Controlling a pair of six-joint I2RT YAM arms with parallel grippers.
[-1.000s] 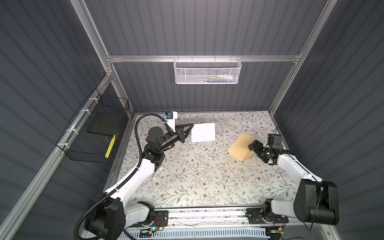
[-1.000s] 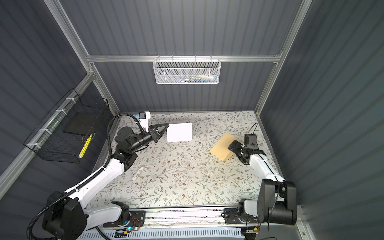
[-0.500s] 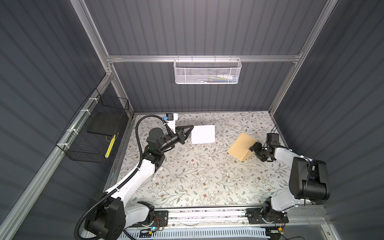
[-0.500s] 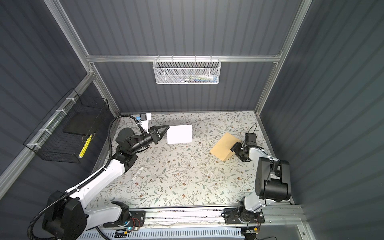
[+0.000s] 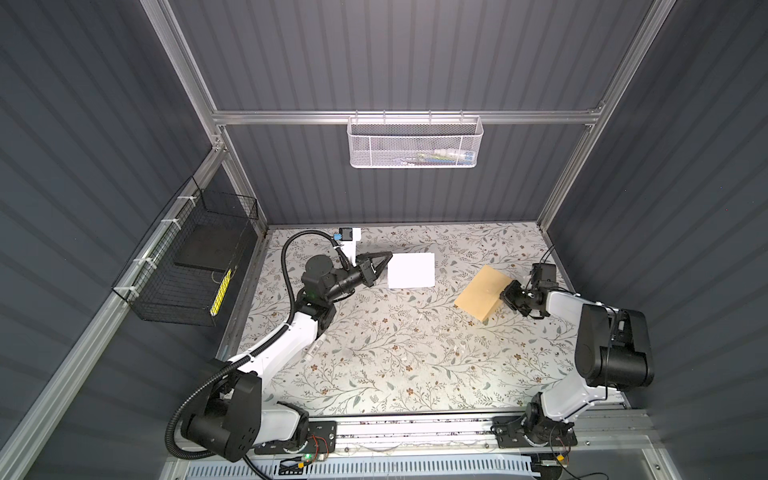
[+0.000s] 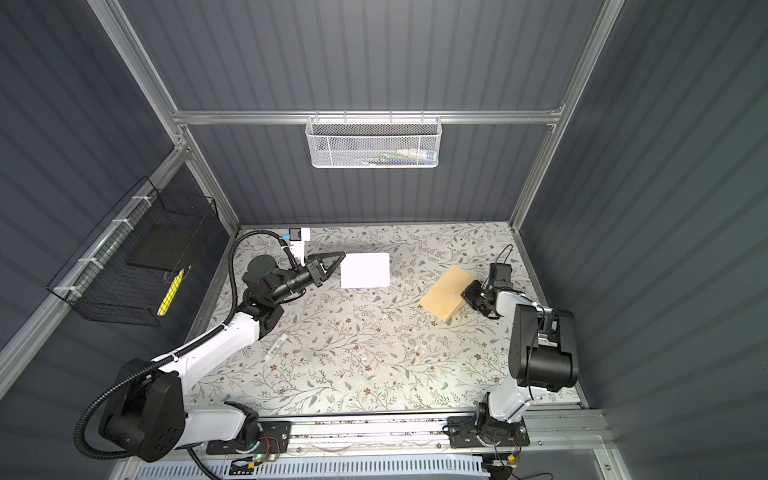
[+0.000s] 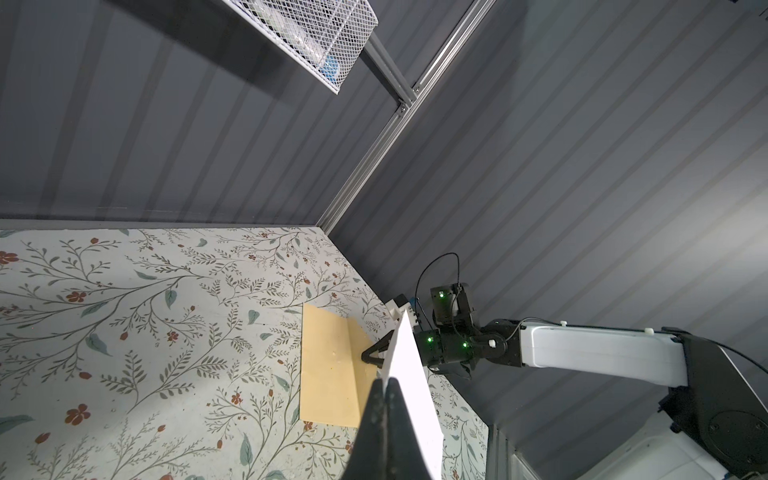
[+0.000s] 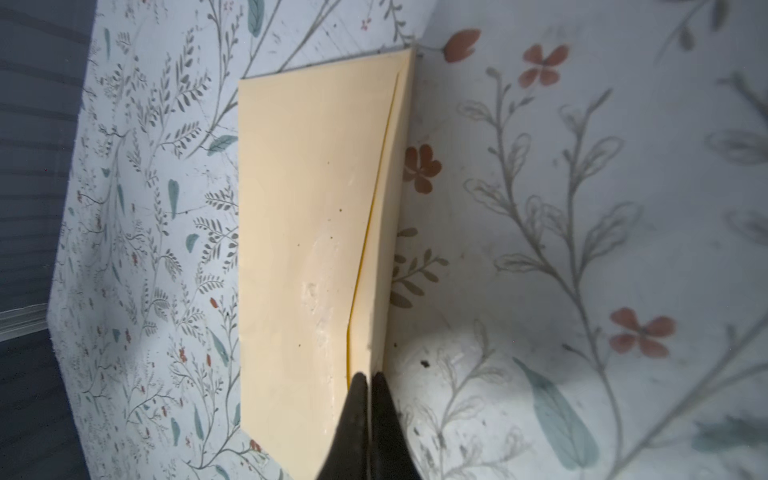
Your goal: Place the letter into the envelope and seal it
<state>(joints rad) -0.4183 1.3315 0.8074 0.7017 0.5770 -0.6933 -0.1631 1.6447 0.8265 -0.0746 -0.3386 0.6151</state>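
My right gripper pulls back and across to the bare middle of the tabletop next and releases the flap, since the envelope (image 5: 480,293) lies slanted, off to one side.
The letter (image 5: 411,270), a white sheet, is held by its left edge in my left gripper (image 5: 388,257), which is shut on it at the back of the floral table. In the left wrist view the letter (image 7: 409,374) runs out from the closed tips of the left gripper (image 7: 385,380). The tan envelope (image 5: 480,293) lies at the right. My right gripper (image 5: 505,291) is shut on its right edge. In the right wrist view the right gripper (image 8: 368,376) pinches the envelope (image 8: 303,228) beside a narrow yellow gap between its layers.
A small white stick (image 5: 313,349) lies on the table (image 5: 415,365) beside the left arm. A black wire basket (image 5: 195,266) hangs on the left wall. A white mesh basket (image 5: 415,141) hangs on the back wall. The right wall stands close behind the right arm.
The right gripper has closed from open onto the envelope's right edge, and the right arm's elbow has swung up and back. The left gripper with the letter has barely moved.
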